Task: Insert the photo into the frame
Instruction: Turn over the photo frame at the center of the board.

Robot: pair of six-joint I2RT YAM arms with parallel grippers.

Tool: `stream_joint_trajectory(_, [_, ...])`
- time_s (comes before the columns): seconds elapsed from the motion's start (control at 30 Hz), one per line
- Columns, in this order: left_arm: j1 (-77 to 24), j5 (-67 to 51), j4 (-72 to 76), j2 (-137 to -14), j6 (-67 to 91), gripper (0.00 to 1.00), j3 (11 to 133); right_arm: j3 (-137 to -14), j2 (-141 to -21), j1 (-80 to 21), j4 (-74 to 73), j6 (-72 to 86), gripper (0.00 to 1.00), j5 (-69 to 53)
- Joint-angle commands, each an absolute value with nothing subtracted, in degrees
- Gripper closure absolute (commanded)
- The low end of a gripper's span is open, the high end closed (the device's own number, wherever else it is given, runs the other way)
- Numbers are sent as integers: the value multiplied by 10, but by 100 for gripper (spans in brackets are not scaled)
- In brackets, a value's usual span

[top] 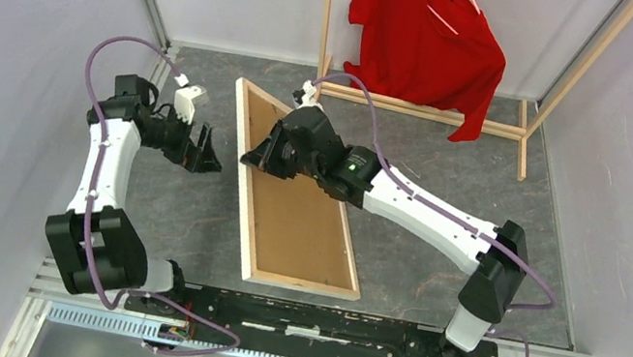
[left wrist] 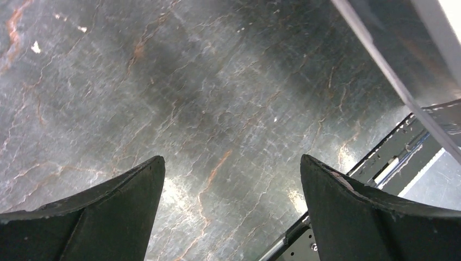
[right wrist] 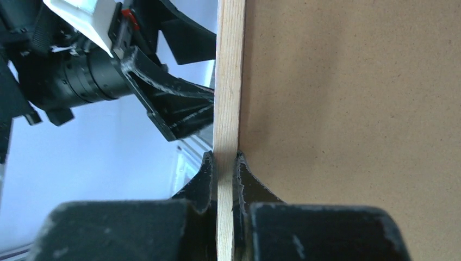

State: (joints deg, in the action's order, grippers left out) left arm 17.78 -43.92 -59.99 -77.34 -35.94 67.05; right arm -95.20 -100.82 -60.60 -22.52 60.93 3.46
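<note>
The frame's brown backing faces upward. I will next raise the frame's bar a little outward in my right gripper, then open that gripper while the frame still leans, and tip the frame upright on its opposite long side with my left gripper against it.
The frame is held tilted up over the middle of the table, back side up, with its light wood rail around a brown backing board. My right gripper is shut on the frame's left rail near its far end. In the right wrist view the rail stands pinched between the two fingers of that gripper. My left gripper hangs open just left of the frame over bare table, with nothing between its fingers. The photo is not visible in any view.
A wooden clothes rack with a red shirt stands at the back right. Pale walls close in both sides. The arms' metal base rail runs along the front edge of the dark marbled table.
</note>
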Motion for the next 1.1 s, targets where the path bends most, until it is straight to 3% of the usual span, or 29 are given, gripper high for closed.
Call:
stream_joint_trajectory(0.0, [157, -466, -590, -740, -311, 0, 697, -996, -980, -601, -103, 658, 100, -22])
stream_joint_trajectory(0.23, [58, -424, -539, -720, -213, 0, 741, -904, -960, -572, 41, 738, 100, -102])
stream_joint_trajectory(0.37, [8, -385, -494, -737, -156, 0, 770, -894, -940, -549, 33, 720, 100, -127])
stream_joint_trajectory(0.67, [-79, -346, -439, -788, -104, 0, 814, -867, -902, -490, -77, 626, 46, -192])
stream_joint_trajectory(0.87, [-144, -322, -408, -827, -84, 1, 844, -954, -904, -454, -224, 516, 38, -202])
stream_joint_trajectory(1.07, [-181, -313, -417, -884, -95, 0, 901, -1018, -918, -430, -388, 406, 36, -176])
